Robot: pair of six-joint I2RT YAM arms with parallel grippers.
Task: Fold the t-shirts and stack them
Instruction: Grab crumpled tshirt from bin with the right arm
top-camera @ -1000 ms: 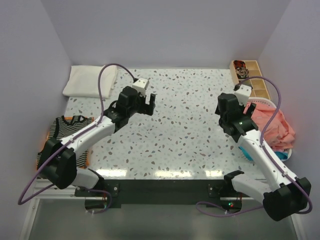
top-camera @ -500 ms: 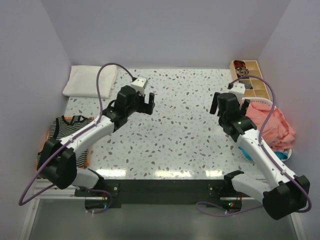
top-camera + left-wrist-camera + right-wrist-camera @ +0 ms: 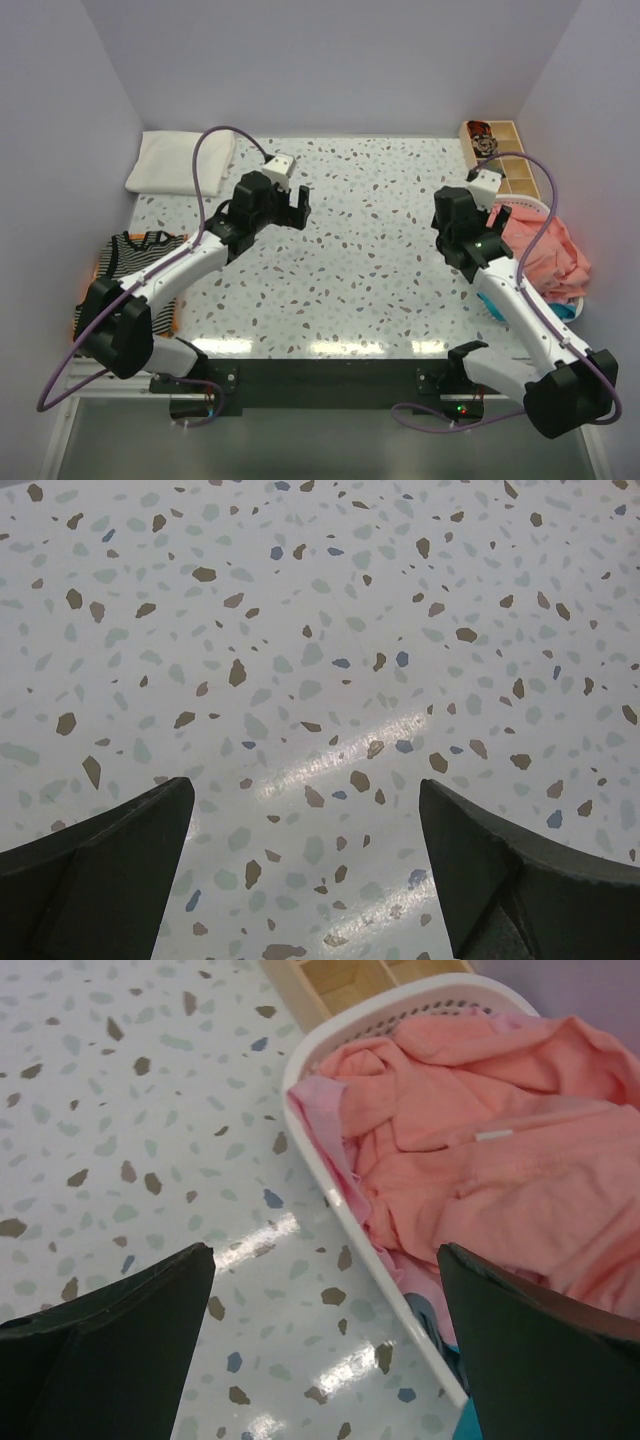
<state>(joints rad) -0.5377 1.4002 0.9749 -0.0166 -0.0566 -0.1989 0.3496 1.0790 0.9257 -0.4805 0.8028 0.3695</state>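
Note:
Next, my right gripper moves across the basket's rim and down past the label to the near cloth (image 3: pixel 543 262) of the salmon-pink t-shirt.
A crumpled salmon-pink t-shirt (image 3: pixel 545 255) with a small white label lies in a white basket (image 3: pixel 524 204) at the right edge of the table. In the right wrist view the salmon shirt (image 3: pixel 480 1140) fills the basket (image 3: pixel 318 1055), with a paler pink tee (image 3: pixel 325 1110) and a bit of teal cloth (image 3: pixel 470 1428) under it. My right gripper (image 3: pixel 487 200) (image 3: pixel 325 1252) is open and empty, just left of the basket rim. My left gripper (image 3: pixel 296 205) (image 3: pixel 305 785) is open and empty above the bare table. A black-and-white striped tee (image 3: pixel 135 258) lies at the left edge.
A folded white tee (image 3: pixel 180 160) lies at the back left corner. A wooden compartment box (image 3: pixel 500 150) stands at the back right, behind the basket. The speckled tabletop (image 3: pixel 370 240) stretches between the arms. Walls close in on three sides.
My right wrist swung left half a second ago and has turned back toward the basket. The left arm has not moved.

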